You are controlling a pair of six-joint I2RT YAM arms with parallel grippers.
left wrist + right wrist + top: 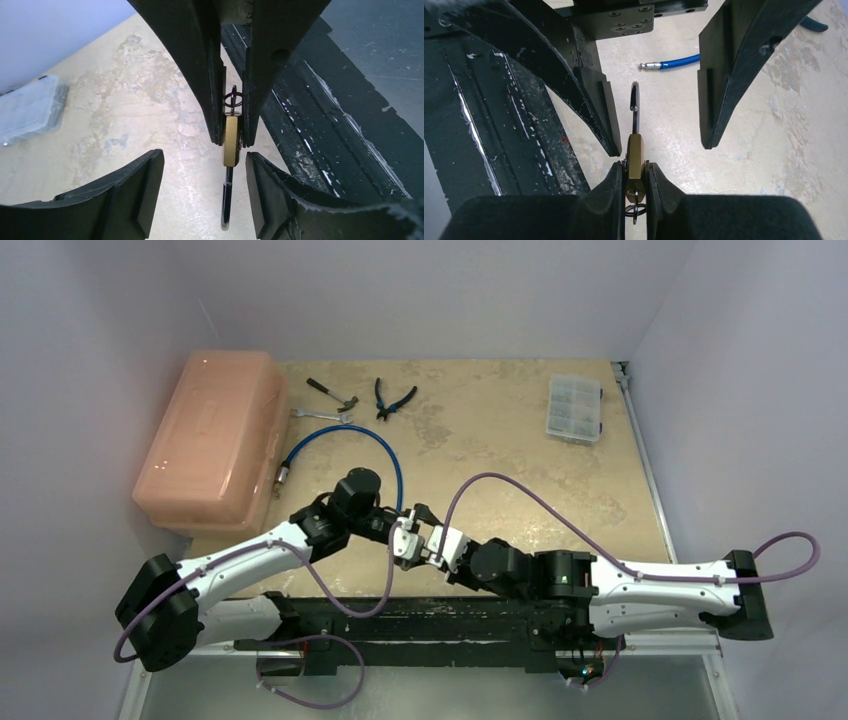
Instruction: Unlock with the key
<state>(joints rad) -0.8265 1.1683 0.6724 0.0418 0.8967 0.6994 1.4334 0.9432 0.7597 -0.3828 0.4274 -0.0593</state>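
My right gripper carries the padlock outward next, since its shackle is open. It then lowers the padlock and releases it on bare tabletop by the blue hose outward and below.
The small brass padlock (635, 155) is held above the table, clamped between my right gripper's (635, 169) shut fingers. The key (635, 194) sits in the keyhole at the padlock's bottom, its ring hanging between the fingers. The silver shackle (635, 102) points away, edge-on. My left gripper (204, 160) is open, its fingers (135, 195) on either side of the shackle (226, 200) without touching it. The padlock (230, 142) and key ring (233, 98) also show in the left wrist view. In the top view both grippers (403, 532) (428, 538) meet near the front middle.
A peach toolbox (205, 440) stands at the left. A blue hose (350, 435), wrench (320, 417), pliers (393, 398) and a small hammer (332, 392) lie at the back. A clear organiser box (575, 407) is at the back right. A black rail (420, 625) runs along the near edge.
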